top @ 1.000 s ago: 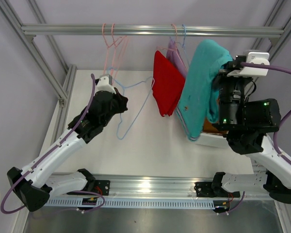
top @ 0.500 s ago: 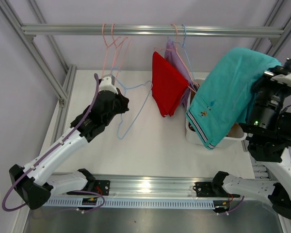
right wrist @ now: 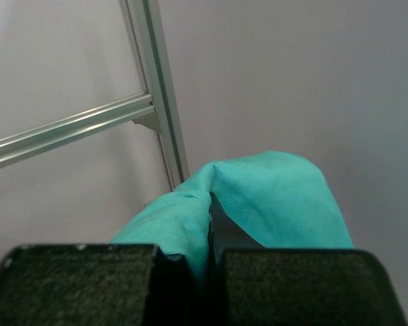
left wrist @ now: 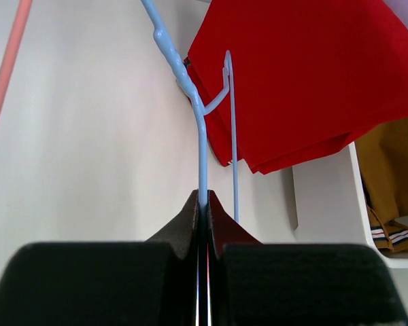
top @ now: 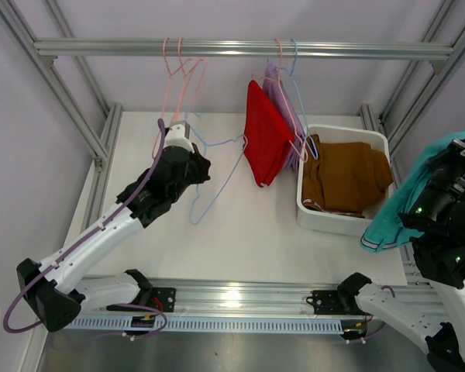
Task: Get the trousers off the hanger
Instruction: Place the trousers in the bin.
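Observation:
Next, my right gripper swings to the left in the top view, outward and down over the white bin [top: 347, 177], because the teal trousers still hang outside it.
My left gripper [top: 192, 164] is shut on the wire of an empty blue hanger [top: 215, 180], seen close up in the left wrist view [left wrist: 201, 146]. My right gripper [right wrist: 211, 224] is shut on the teal trousers [right wrist: 272, 204], which hang off the table's right edge [top: 395, 217]. Red trousers [top: 265, 132] and lavender trousers [top: 273, 81] hang from the rail on hangers. Brown trousers [top: 345, 177] lie in the white bin [top: 342, 222]. The yellow trousers are out of view.
Pink empty hangers [top: 180, 77] hang on the aluminium rail [top: 240, 49] at the left. Frame posts stand at the table's left [top: 102, 151] and right [top: 430, 81] sides. The white tabletop [top: 240, 240] spreads in front.
My right arm has swung right and down, carrying the teal trousers, already off the hanger, past the bin to the table's right edge. My left gripper has shifted slightly right with the blue hanger.

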{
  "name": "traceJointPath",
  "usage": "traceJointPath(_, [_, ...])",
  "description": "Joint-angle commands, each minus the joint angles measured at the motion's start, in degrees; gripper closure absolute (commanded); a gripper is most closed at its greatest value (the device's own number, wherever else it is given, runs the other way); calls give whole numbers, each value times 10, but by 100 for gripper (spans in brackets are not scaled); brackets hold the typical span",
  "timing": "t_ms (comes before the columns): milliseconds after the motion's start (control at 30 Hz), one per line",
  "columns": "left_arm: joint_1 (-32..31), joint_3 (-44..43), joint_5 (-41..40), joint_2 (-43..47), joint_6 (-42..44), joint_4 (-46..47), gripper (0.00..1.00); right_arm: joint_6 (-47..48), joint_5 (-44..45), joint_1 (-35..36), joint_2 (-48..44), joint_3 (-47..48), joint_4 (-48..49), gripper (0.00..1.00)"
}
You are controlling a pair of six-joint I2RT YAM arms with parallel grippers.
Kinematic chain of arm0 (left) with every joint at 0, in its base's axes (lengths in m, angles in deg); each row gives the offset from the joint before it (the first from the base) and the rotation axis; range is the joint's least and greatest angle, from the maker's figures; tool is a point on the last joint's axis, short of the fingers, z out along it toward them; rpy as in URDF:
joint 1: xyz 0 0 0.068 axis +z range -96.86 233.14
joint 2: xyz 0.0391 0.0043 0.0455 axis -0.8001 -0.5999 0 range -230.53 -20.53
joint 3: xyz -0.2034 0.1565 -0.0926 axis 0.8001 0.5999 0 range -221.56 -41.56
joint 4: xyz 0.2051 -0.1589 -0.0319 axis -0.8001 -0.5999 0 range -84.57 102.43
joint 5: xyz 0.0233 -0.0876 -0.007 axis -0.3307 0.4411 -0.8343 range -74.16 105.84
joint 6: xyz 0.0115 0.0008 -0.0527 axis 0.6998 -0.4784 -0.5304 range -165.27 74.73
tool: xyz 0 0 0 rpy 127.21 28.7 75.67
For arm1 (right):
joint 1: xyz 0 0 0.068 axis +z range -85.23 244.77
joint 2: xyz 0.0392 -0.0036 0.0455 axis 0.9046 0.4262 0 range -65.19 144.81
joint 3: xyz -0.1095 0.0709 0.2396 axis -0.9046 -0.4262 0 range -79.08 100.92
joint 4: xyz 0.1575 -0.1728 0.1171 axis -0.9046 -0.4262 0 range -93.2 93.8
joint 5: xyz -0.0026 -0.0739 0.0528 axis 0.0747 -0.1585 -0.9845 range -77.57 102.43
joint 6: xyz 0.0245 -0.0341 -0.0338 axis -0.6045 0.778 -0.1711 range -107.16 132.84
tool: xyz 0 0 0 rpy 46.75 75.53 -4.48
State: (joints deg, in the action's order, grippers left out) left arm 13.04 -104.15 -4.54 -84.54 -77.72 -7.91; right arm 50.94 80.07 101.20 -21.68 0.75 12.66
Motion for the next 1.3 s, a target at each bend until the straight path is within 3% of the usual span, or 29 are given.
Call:
traceJointPath(0, [-11, -24, -5, 1, 11, 13, 100, -93, -27, -17, -15, -9, -63, 100])
traceJointPath(200, [-32, -29, -21, -7, 23, 7, 100, -214, -34, -33, -40, -109, -124, 100])
traceJointPath(333, [-38, -34, -21, -11, 27, 5, 100, -266, -53, -45, -2, -150, -119, 100])
traceJointPath(867, [-52, -51, -31, -5, 54, -5, 100, -404, -220, -193, 251, -95, -111, 100])
traceJointPath(1267, [-52, -56, -37, 2, 62, -5, 99, -443, -291, -224, 391, -48, -71, 100])
